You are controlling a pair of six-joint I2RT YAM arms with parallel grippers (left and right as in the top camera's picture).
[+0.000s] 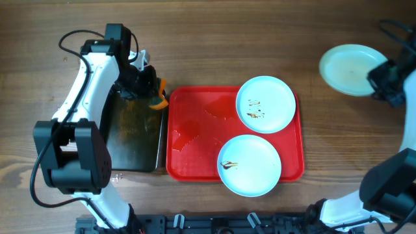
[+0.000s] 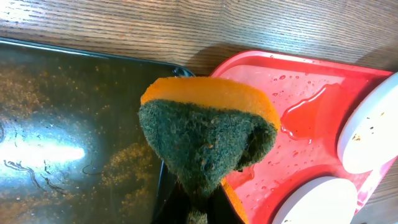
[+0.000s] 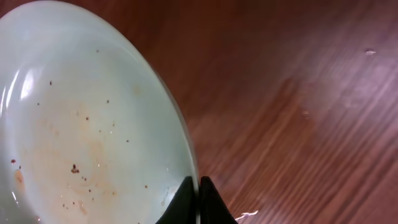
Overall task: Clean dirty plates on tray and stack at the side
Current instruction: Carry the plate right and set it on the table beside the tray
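The robot's right gripper will next go down onto the bare wooden table beside the red tray and let go of the third plate's rim, because that spot is empty.
The red tray (image 1: 195, 130) holds two pale mint-blue plates with brown specks, one at its back right (image 1: 265, 104) and one at its front (image 1: 249, 165). My right gripper (image 1: 380, 81) is shut on the rim of a third plate (image 1: 350, 68), held over the table to the right of the tray; the right wrist view shows my fingers (image 3: 198, 202) pinching its rim and the plate (image 3: 74, 124) still speckled. My left gripper (image 1: 151, 91) is shut on an orange and green sponge (image 2: 208, 134) above the tray's left edge (image 2: 292, 81).
A black metal pan (image 1: 133, 133) with brown residue lies left of the tray, also in the left wrist view (image 2: 68, 137). Water drops and a small puddle (image 2: 305, 115) sit on the tray. Bare wooden table (image 1: 364, 143) lies to the right.
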